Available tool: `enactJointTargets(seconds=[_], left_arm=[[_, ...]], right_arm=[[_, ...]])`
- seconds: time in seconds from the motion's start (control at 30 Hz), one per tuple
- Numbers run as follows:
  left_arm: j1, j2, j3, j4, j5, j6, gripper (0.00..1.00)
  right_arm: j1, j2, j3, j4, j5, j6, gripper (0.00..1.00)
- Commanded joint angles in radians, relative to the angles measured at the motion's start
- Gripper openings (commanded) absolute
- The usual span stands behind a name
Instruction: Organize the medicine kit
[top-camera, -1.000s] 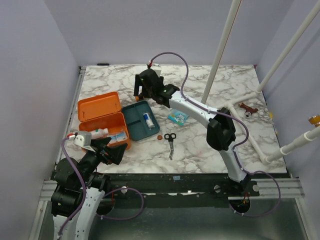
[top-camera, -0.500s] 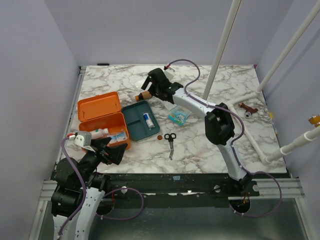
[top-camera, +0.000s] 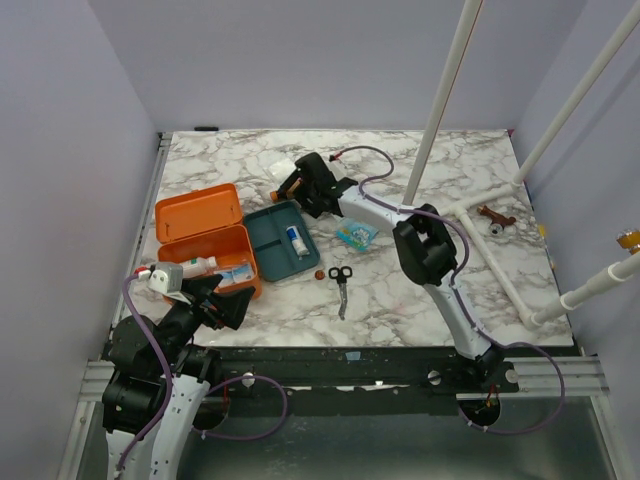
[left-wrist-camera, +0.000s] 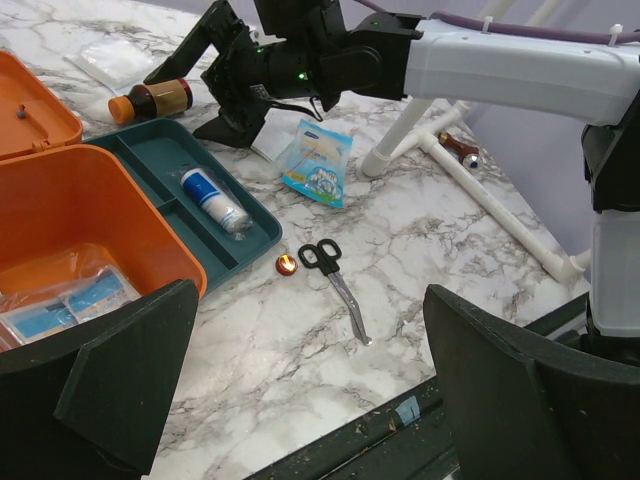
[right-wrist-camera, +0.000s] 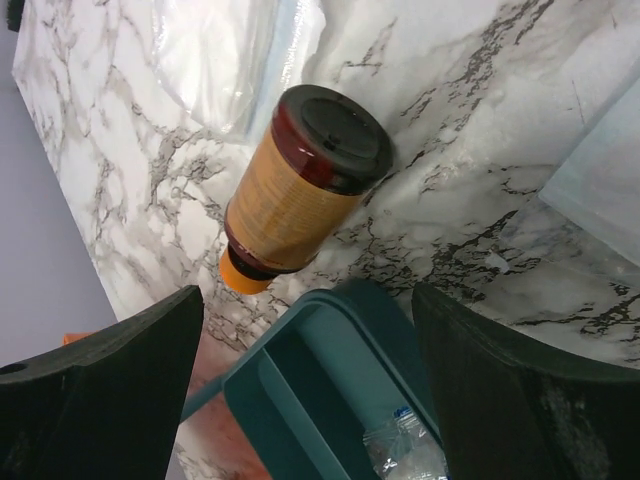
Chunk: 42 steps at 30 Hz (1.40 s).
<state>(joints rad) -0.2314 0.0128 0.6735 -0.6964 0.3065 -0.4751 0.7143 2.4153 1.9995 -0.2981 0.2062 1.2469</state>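
My right gripper lowers outward next, brings its open fingers astride the labelled body (top-camera: 292, 187) (right-wrist-camera: 288, 205) and closes, since the brown bottle lies on its side beyond the tray's corner.
The medicine kit (top-camera: 210, 245) is an orange box lying open at the table's left, its lid (top-camera: 197, 211) flat behind it and packets inside (left-wrist-camera: 60, 300). A dark teal tray (top-camera: 282, 240) beside it holds a wrapped white roll (left-wrist-camera: 212, 198). A brown bottle (right-wrist-camera: 300, 185) with an orange cap lies on its side just beyond the tray's far corner. My right gripper (top-camera: 302, 186) hovers open over that corner (right-wrist-camera: 330, 400), next to the bottle (top-camera: 282, 193), holding nothing. My left gripper (left-wrist-camera: 310, 400) stands open and empty at the near left edge, by the kit's front.
Black-handled scissors (top-camera: 341, 285) and a small orange disc (top-camera: 320, 273) lie in front of the tray. A blue packet (top-camera: 356, 234) lies right of it. A clear plastic bag (right-wrist-camera: 215, 55) lies beyond the bottle. White pipes (top-camera: 505, 270) and a brown fitting (top-camera: 495, 215) are at the right.
The right gripper, over the bottle a second ago, shifted a little right, uncovering the bottle, as it came down beside it over the tray corner. The left arm has not moved.
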Motion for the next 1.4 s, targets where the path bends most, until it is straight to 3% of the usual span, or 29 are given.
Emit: enactJointTargets(seconds=[0.0, 0.57, 0.93, 1.13, 1.37], left_arm=[[0.000, -0.061, 0.003, 0.011, 0.017, 0.010, 0.98], [-0.002, -0.062, -0.001, 0.015, 0.025, 0.012, 0.98], [-0.002, -0.076, -0.003, 0.018, 0.026, 0.012, 0.99], [-0.004, -0.079, -0.005, 0.018, 0.029, 0.013, 0.98], [-0.003, -0.079, -0.004, 0.019, 0.028, 0.013, 0.98]], right_arm=[[0.002, 0.042, 0.003, 0.029, -0.011, 0.089, 0.87], [-0.022, 0.121, 0.040, 0.043, 0.038, 0.222, 0.85], [-0.049, 0.158, 0.030, 0.071, 0.023, 0.242, 0.75], [-0.056, 0.164, 0.001, 0.108, 0.007, 0.243, 0.64], [-0.061, 0.158, -0.054, 0.174, -0.017, 0.249, 0.38]])
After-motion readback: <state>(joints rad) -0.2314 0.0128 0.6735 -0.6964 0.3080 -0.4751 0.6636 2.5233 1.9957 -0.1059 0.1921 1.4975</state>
